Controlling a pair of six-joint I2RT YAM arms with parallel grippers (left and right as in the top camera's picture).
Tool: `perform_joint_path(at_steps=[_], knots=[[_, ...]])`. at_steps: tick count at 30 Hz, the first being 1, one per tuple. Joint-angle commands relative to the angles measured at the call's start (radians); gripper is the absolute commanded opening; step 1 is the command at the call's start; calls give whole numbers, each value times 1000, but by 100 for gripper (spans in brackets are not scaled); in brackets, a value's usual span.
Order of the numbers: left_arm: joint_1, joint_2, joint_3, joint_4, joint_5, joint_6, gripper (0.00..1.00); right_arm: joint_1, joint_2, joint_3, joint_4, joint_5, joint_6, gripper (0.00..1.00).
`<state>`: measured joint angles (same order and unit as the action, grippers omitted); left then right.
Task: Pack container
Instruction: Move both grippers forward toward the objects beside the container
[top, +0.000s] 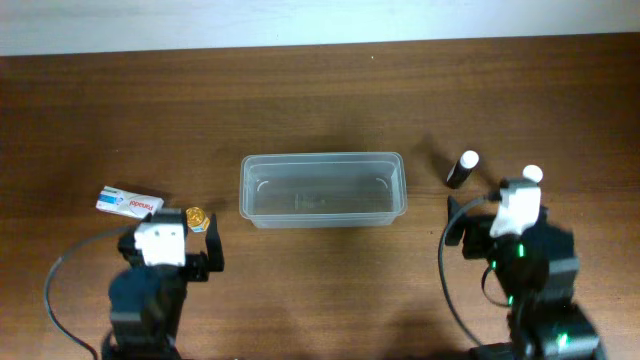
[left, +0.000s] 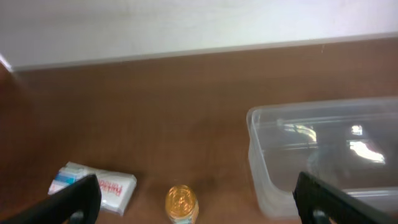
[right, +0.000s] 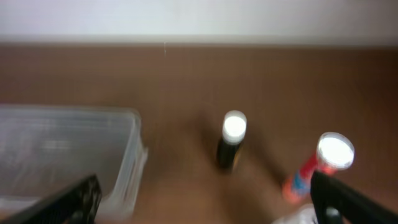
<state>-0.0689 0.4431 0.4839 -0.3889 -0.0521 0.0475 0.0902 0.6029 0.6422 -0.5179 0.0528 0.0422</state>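
Observation:
My right gripper moves down and turns onto the white item by the red tube next. That item lies below, to the right in the wrist view.
The clear plastic container stands empty at the table's middle; it shows at the right of the left wrist view and the left of the right wrist view. A small gold-capped jar and a white-and-blue packet lie left of it. My left gripper is open and empty just in front of the jar, with the packet by its left finger. A black tube with a white cap and a red tube with a white cap stand to the right. My right gripper is open and empty before them.
A pale wall edge runs along the far side of the brown wooden table. Black cables loop beside each arm's wrist.

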Motion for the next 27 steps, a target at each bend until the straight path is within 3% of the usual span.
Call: perform_joint_path(at_steps=[1, 4, 8, 10, 16, 21, 27], knots=[[6, 201, 214, -159, 27, -10, 99, -7, 214, 262, -208, -48, 45, 98], [6, 345, 373, -328, 87, -10, 100, -7, 364, 455, -429, -71, 45, 99], [6, 521, 558, -525, 154, -9, 99, -8, 491, 616, -592, -43, 49, 98], [6, 616, 649, -603, 153, -9, 99, -23, 546, 684, -639, 18, 140, 98], [6, 737, 703, -640, 153, -10, 99, -215, 618, 700, -716, 21, 336, 98], [6, 777, 703, -636, 153, -10, 99, -386, 702, 657, -750, -76, 333, 98], [6, 784, 703, -623, 153, -10, 99, -405, 846, 568, -707, -76, 333, 99]])
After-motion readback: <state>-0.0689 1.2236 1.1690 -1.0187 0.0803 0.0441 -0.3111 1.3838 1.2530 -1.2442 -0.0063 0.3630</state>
